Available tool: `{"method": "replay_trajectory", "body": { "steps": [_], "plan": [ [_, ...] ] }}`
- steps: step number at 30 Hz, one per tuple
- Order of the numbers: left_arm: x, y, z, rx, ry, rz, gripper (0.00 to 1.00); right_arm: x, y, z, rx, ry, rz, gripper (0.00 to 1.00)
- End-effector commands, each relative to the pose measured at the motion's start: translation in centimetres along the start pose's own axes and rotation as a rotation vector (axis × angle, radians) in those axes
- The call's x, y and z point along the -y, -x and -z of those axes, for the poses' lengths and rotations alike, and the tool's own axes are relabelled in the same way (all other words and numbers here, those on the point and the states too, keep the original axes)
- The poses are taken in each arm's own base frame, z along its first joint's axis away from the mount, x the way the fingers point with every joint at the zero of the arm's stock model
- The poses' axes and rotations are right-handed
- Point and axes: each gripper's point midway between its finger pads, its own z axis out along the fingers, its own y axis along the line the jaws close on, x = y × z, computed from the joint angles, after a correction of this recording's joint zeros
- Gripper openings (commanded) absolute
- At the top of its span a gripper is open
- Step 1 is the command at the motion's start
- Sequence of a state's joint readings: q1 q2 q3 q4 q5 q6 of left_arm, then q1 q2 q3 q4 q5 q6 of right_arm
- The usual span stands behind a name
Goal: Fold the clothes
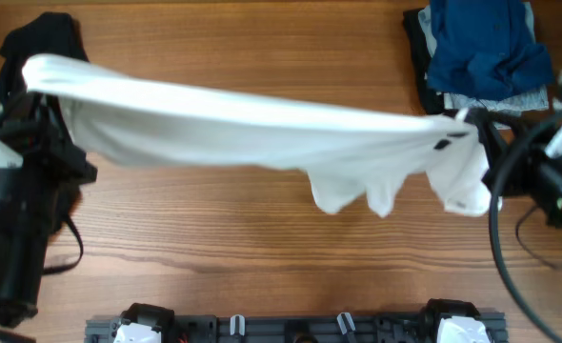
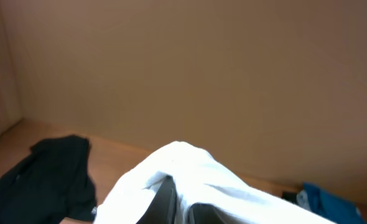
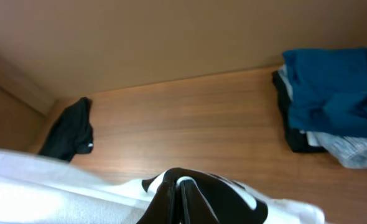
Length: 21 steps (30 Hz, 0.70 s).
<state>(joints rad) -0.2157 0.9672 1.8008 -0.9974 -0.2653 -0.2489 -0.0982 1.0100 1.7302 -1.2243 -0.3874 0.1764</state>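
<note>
The T-shirt's end is hanging above the table, so my left gripper should next move down and outward to the wood beside the black garment and let go of it.
A large white T-shirt with black print hangs stretched across the table between both grippers, above the wood. My left gripper is shut on its left end; in the left wrist view the white T-shirt drapes over the left gripper's fingers. My right gripper is shut on its right end; in the right wrist view the right gripper's fingers pinch the black-printed T-shirt fabric. Folds of the shirt droop at the middle right.
A black garment lies at the back left; it also shows in the left wrist view and the right wrist view. A pile with a dark blue garment on top, over grey and black ones, sits at the back right; it also shows in the right wrist view.
</note>
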Motion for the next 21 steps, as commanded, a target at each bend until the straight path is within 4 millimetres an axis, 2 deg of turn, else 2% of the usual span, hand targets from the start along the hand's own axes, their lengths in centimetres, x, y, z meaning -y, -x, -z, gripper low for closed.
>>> {"method": "replay_trajectory", "body": {
  "steps": [1,4,10,12,13,16,18,19,21],
  "plan": [
    [-1.1,-1.5,-0.9,-0.072,0.074,-0.031,0.04,2.7,-0.5,-1.5,-0.056,-0.113,0.013,0.04],
    [-2.0,-4.9,-3.3,-0.220,0.148,-0.079,0.04,4.0,-1.5,-4.7,-0.173,-0.119,0.006,0.04],
    [-3.2,-13.0,-9.2,-0.569,0.277,-0.173,0.04,6.6,-5.5,-15.3,-0.484,-0.061,0.020,0.04],
    [-3.9,-15.9,-11.6,-0.683,0.328,-0.198,0.04,7.1,-7.4,-19.2,-0.574,-0.044,0.018,0.04],
    [-4.5,-17.8,-13.2,-0.753,0.361,-0.214,0.04,7.4,-8.9,-22.0,-0.631,-0.033,0.018,0.04],
    [-5.8,-21.6,-16.4,-0.875,0.420,-0.240,0.04,8.4,-12.8,-27.4,-0.744,-0.022,0.010,0.04],
    [-7.0,-24.9,-19.2,-0.961,0.463,-0.254,0.04,9.2,-15.4,-30.5,-0.802,-0.019,0.002,0.04],
    [-7.8,-27.5,-21.2,-1.012,0.487,-0.262,0.04,9.9,-17.6,-32.7,-0.843,-0.023,-0.014,0.04],
    [-8.7,-30.1,-23.1,-1.057,0.509,-0.268,0.04,10.7,-19.4,-34.1,-0.880,-0.026,-0.026,0.04]
  ]
}}
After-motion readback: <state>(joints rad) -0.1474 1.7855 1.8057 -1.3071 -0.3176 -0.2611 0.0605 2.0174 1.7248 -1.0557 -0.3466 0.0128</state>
